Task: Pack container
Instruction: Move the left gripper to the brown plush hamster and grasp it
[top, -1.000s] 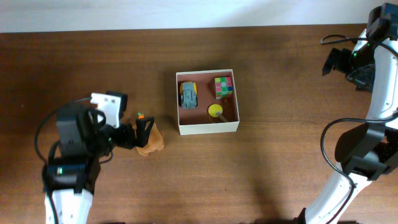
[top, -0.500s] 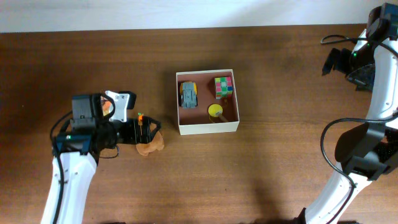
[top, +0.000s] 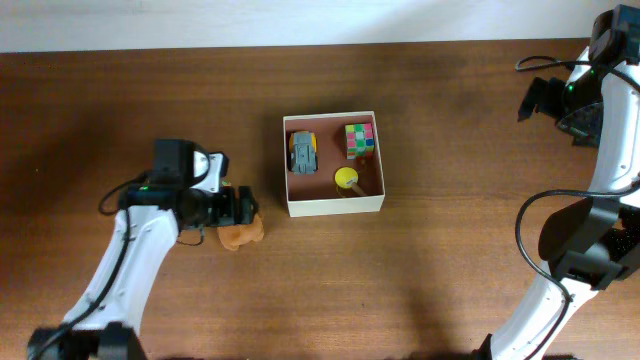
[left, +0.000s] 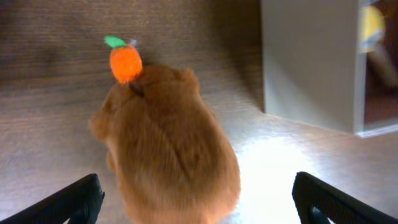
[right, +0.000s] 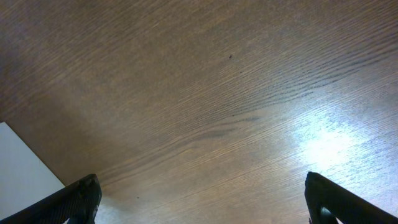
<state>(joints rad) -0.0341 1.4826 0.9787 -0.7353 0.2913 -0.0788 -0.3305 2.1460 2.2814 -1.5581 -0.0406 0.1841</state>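
I need to lower my left gripper to the plush's body (top: 242, 230) (left: 174, 158), a little away from the container's white side, because the plush is off-centre between the gripper's fingers.
The container (top: 335, 205) is a square white-walled box with a pinkish-brown inside at the table's middle. It holds a grey toy car (top: 302, 152), a colourful cube (top: 359, 139) and a yellow toy (top: 346, 179). Its white wall shows in the left wrist view (left: 308, 62). An orange-brown plush animal (top: 241, 233) with a small orange fruit lies left of the container. In the left wrist view the plush (left: 168, 155) sits between my open left gripper's (left: 196, 202) fingers, and the fruit (left: 125, 61) is at its far end. My left gripper (top: 240, 208) is over the plush. My right gripper (right: 202, 199) is open and empty above bare table.
The right arm (top: 600, 120) stands at the table's far right edge, well away from the container. Brown wooden tabletop (top: 440, 280) surrounds the container. A white edge (right: 25, 174) shows at the lower left of the right wrist view.
My left arm has come down, bringing the open gripper closer over the plush. The plush, container and right arm have not moved.
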